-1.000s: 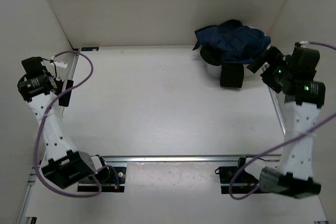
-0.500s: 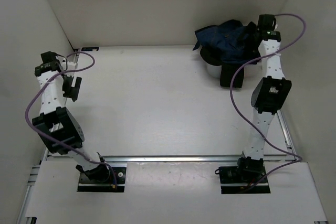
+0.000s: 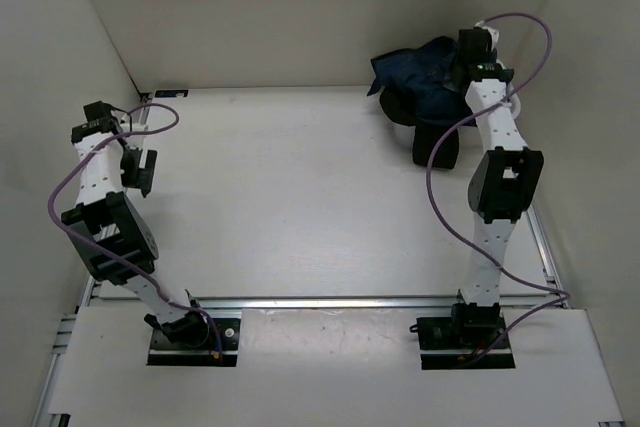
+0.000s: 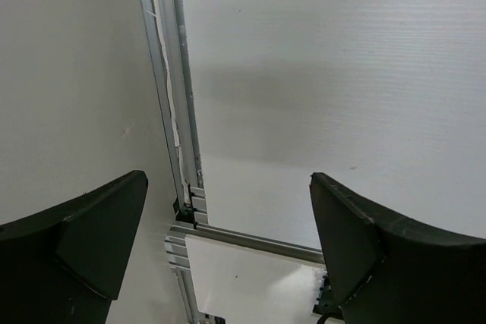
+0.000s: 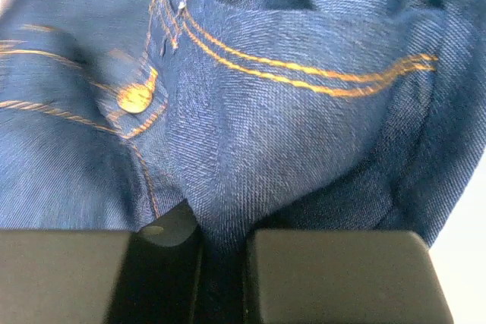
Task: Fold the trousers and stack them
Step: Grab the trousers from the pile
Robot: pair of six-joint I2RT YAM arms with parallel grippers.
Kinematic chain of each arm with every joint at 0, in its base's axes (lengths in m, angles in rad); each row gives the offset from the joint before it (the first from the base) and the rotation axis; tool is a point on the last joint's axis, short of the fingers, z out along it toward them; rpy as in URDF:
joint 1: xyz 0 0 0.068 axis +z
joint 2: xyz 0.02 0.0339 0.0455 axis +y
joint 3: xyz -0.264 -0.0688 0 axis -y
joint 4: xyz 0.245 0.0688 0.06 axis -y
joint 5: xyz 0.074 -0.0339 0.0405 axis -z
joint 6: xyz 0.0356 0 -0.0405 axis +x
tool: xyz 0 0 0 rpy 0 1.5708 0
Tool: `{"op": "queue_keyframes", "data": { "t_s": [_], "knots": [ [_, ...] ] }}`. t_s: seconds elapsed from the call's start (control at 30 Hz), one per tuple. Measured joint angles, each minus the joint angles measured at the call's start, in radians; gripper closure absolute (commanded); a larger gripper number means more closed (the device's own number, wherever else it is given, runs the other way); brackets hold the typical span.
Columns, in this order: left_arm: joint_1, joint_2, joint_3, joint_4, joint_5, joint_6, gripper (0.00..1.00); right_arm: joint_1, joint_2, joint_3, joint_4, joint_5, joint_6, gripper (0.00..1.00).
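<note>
The denim will be lifted off the black pair by my right gripper next. My right gripper will then swing back and let the denim drop onto the table from higher up.
The dark navy denim trousers (image 3: 425, 72) lie bunched in a heap at the back right corner. A plain black pair (image 3: 440, 147) hangs down from under them onto the table. My right gripper (image 3: 458, 69) reaches down into the heap from above. In the right wrist view its fingers (image 5: 222, 225) are shut on a fold of the denim (image 5: 288, 111), close to a brass button (image 5: 137, 98) and orange stitching. My left gripper (image 3: 140, 169) hangs open over the table's left edge. Nothing is between its fingers (image 4: 228, 210).
White walls close in the table at the back and both sides. An aluminium rail (image 4: 171, 111) runs along the left edge below my left gripper. Another rail (image 3: 330, 301) crosses the front by the arm bases.
My right arm swung from the right side up over the heap, lowered into it and closed on the denim. My left arm lowered and straightened at the left edge, its gripper still open.
</note>
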Motion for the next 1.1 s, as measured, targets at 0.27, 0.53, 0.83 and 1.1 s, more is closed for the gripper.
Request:
{"op": "queue_keyframes", "data": {
  "t_s": [0.27,0.53,0.83,1.1],
  "knots": [
    [0.0,-0.204,-0.08,0.008,0.021,0.006,0.0,0.25,-0.392,-0.085,0.025,0.27,-0.261,1.0],
    [0.0,-0.36,-0.118,0.01,0.046,0.033,0.0,0.356,-0.65,-0.071,0.037,0.275,-0.323,1.0],
    [0.022,-0.467,-0.164,0.006,0.036,0.031,0.0,0.785,-0.695,-0.091,0.126,-0.294,-0.226,1.0],
    [0.035,-0.479,-0.161,0.003,0.031,-0.011,0.0,0.757,-0.724,-0.439,0.149,-0.458,-0.146,0.53]
  ]
}}
